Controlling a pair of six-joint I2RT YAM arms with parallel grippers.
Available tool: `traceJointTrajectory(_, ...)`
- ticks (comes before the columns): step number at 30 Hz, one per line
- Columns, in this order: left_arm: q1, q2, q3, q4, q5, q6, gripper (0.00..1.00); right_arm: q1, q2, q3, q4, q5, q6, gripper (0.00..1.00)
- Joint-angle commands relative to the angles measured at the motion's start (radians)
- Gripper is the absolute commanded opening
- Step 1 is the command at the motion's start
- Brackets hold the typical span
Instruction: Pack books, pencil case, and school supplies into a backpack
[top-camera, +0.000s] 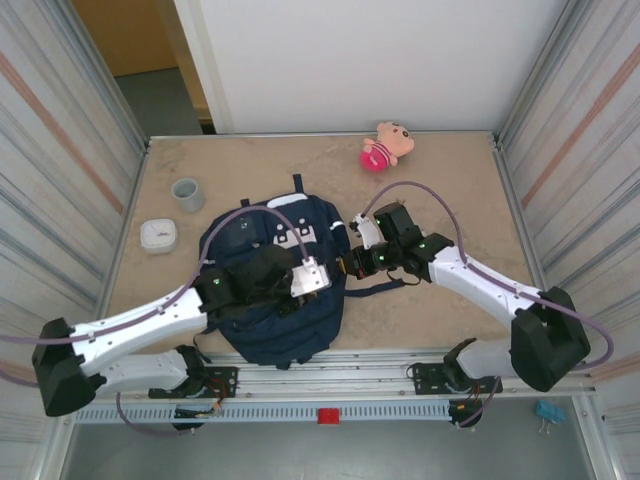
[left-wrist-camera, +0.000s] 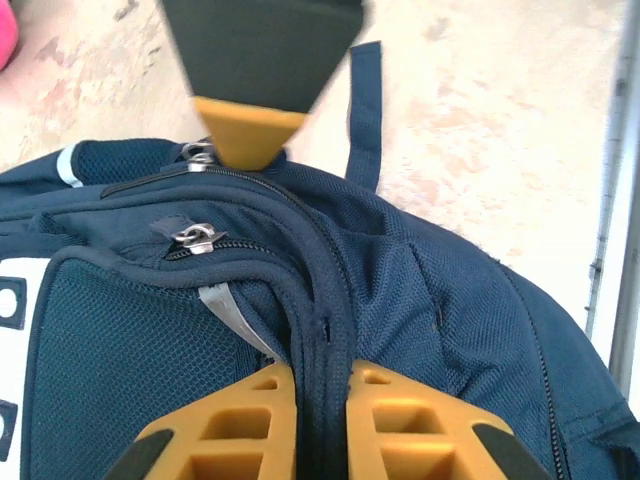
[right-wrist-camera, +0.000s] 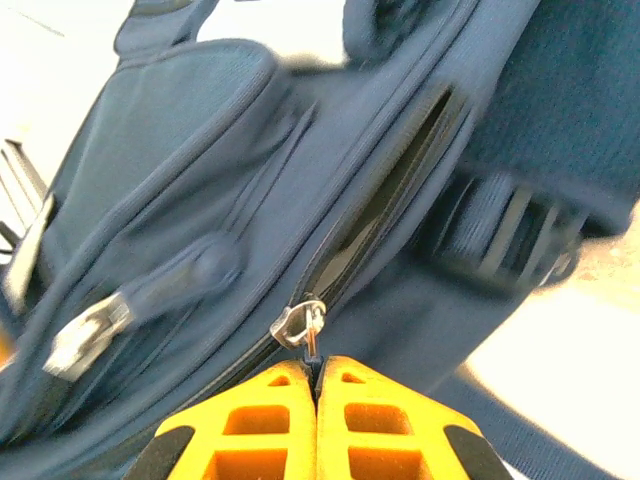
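The right gripper should move outward along the zip to the far end of the slit next and let go of the pull (right-wrist-camera: 303, 325), because the gap is farther outward than the gripper.
The navy backpack (top-camera: 275, 300) lies flat in the middle of the table, between both arms. My left gripper (left-wrist-camera: 322, 372) is shut on a ridge of the backpack's fabric beside the zip line (left-wrist-camera: 318, 300). My right gripper (right-wrist-camera: 317, 365) is shut on the metal zipper pull (right-wrist-camera: 303, 325) at the bag's right side. Above the pull the zip gapes as a dark slit (right-wrist-camera: 400, 190). In the left wrist view the right gripper's orange tip (left-wrist-camera: 248, 130) sits at that slider (left-wrist-camera: 197, 152). The books, pencil case and school supplies are out of view.
A pink-and-tan plush toy (top-camera: 385, 145) lies at the back right. A grey cup (top-camera: 187, 194) and a white rounded box (top-camera: 158, 235) stand at the left. A loose strap (top-camera: 385, 288) trails right of the bag. Metal walls close in both sides.
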Motion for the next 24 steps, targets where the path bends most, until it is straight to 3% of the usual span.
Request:
traceJointTrajectory(1,-0.01,-0.111,-0.023,-0.006,0.137,0.082,0.08,-0.085,0.062,0.034,0.077,0.148,0.042,0.0)
traceJointTrajectory(7,-0.009,-0.187,-0.053,-0.035,0.13,0.122,0.09,-0.133,0.131,0.07,0.126,0.138,0.046,0.0)
traceJointTrajectory(13,-0.009,-0.162,-0.064,-0.057,-0.023,0.111,0.09,-0.135,0.089,0.039,0.15,0.159,0.054,0.0)
traceJointTrajectory(18,-0.01,-0.179,-0.072,-0.025,0.097,0.122,0.09,-0.197,0.096,0.038,0.148,0.157,0.06,0.0)
traceJointTrajectory(24,-0.009,-0.248,-0.082,-0.027,0.148,0.127,0.08,-0.263,0.193,0.051,0.198,0.142,0.083,0.0)
